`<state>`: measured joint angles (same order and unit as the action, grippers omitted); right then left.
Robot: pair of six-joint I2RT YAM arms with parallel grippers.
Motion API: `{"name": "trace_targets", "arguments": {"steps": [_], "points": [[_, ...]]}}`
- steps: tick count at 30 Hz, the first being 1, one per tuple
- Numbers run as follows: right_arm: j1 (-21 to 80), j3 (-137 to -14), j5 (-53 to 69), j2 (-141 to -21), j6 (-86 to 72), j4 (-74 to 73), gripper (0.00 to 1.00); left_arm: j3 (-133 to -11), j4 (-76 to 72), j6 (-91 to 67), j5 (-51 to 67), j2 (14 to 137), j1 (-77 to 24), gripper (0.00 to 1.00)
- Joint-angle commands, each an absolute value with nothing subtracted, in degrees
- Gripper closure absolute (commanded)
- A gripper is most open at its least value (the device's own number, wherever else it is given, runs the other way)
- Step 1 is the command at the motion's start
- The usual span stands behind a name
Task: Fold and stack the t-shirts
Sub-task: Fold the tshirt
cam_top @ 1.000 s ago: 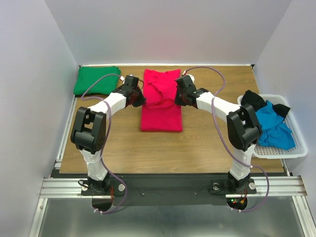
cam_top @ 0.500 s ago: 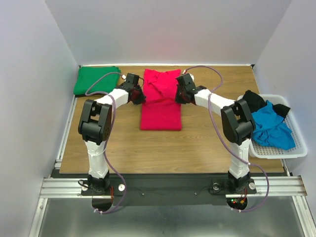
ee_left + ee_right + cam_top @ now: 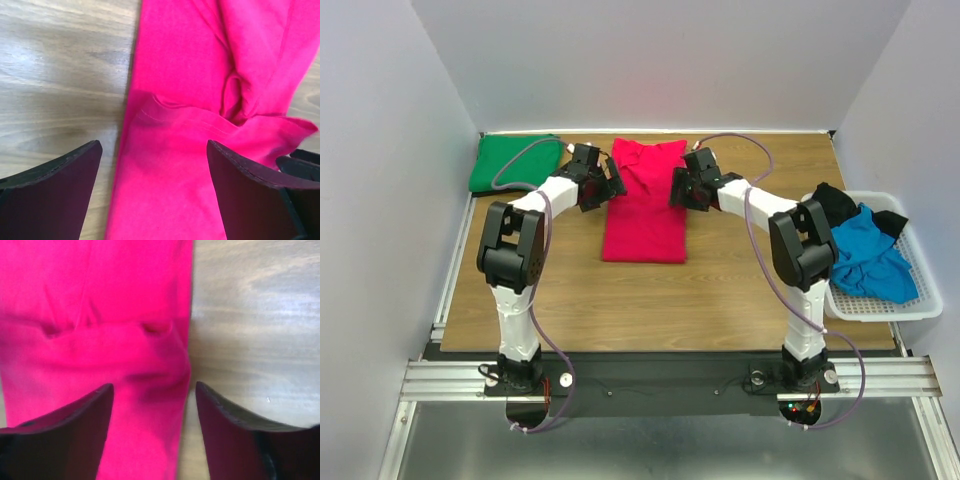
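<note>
The red t-shirt's near end lies flat and unheld, so my left gripper should next go back and down to pinch the red t-shirt's near corner (image 3: pixel 606 258) on the green t-shirt's side.
A crimson red t-shirt (image 3: pixel 645 203) lies folded into a long strip in the middle of the table, its far end rumpled. My left gripper (image 3: pixel 611 185) hovers at its left edge, jaws wide open over the cloth (image 3: pixel 170 165), holding nothing. At the right edge my right gripper (image 3: pixel 676 192) is open too, straddling the shirt's side hem (image 3: pixel 150 390). A folded emerald green t-shirt (image 3: pixel 514 163) rests at the far left corner. Bright blue (image 3: pixel 868 262) and black (image 3: pixel 835 204) t-shirts lie crumpled in the basket.
The white slatted basket (image 3: pixel 915 302) sits at the table's right edge. Bare wooden table (image 3: pixel 650 300) stretches in front of the red shirt. Grey walls close in the left, right and far sides.
Both grippers have opened and let go of the red shirt's edges. The shirt's fold now lies flat and the grippers stand slightly apart from where they pinched it.
</note>
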<state>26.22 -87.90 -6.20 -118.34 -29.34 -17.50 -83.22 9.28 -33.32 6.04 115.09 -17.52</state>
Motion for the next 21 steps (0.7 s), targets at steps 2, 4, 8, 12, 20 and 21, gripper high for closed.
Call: {"name": "trace_targets", "arguments": {"steps": [2,4,8,12,20,21], "points": [[26.1,-81.8,1.8,-107.7,-29.3,-15.5,0.0,-76.1,8.1,-32.8,6.2,102.7,-17.2,0.02],[26.1,-75.8,5.3,-103.7,-30.7,-15.4,0.0,-68.0,5.6,-34.1,6.7,97.7,-17.3,0.02],[26.9,-65.8,8.0,-97.8,-32.1,-14.8,0.0,-54.6,1.2,-35.9,9.0,90.5,-18.0,0.02],[27.7,-59.9,9.1,-95.1,-33.9,-12.5,0.01,-46.1,-2.2,-36.7,10.3,87.9,-18.4,0.02],[28.0,-55.1,13.3,-97.6,-37.8,-7.9,0.16,-43.3,-6.1,-37.4,12.0,90.2,-18.4,0.23],[28.0,-54.8,13.5,-97.9,-38.1,-7.0,0.22,-43.4,-6.3,-37.3,12.5,91.2,-18.4,0.3]]}}
